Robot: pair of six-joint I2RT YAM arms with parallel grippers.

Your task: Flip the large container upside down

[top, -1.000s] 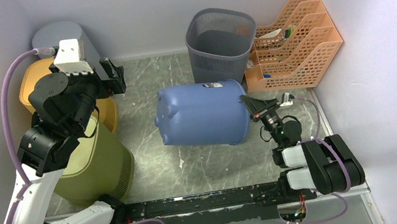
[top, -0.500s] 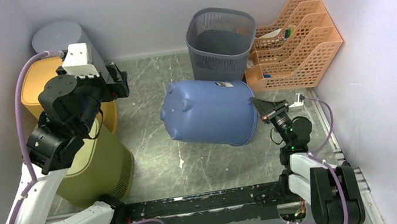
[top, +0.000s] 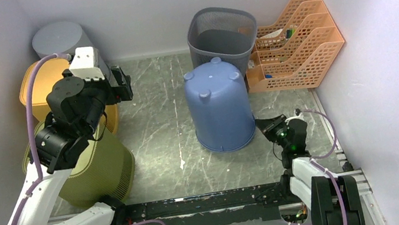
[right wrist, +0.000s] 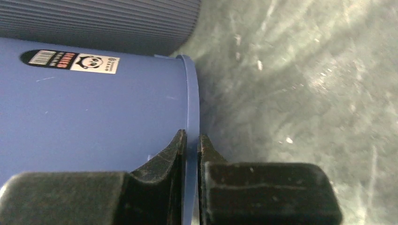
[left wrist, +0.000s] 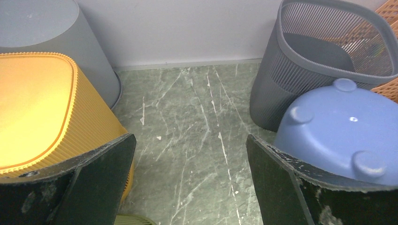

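Observation:
My right gripper will go down toward the floor beneath the container's held rim (top: 256, 132) and let go of it, since the upside-down container still leans toward the grey mesh bin.
The large blue container (top: 219, 106) stands upside down on the floor, rim down and its small round feet on top. It also shows in the left wrist view (left wrist: 342, 131) and the right wrist view (right wrist: 94, 108). My right gripper (top: 262, 124) is low at the container's right side, shut on the thin blue rim (right wrist: 192, 136), one finger on each side of it. My left gripper (top: 119, 82) is open and empty, raised above the floor to the left of the container, beside the yellow bin; bare floor shows between its fingers (left wrist: 190, 145).
A grey mesh bin (top: 220, 35) stands just behind the blue container, with an orange file rack (top: 293, 38) to its right. At the left stand a yellow bin (top: 33, 92), a grey bin (top: 58, 38) and an olive bin (top: 100, 163). Walls close in at the back and both sides.
The blue container has swung from lying tilted on its side to standing rim down. My right gripper has dropped lower with the rim in it. My left arm has shifted slightly right.

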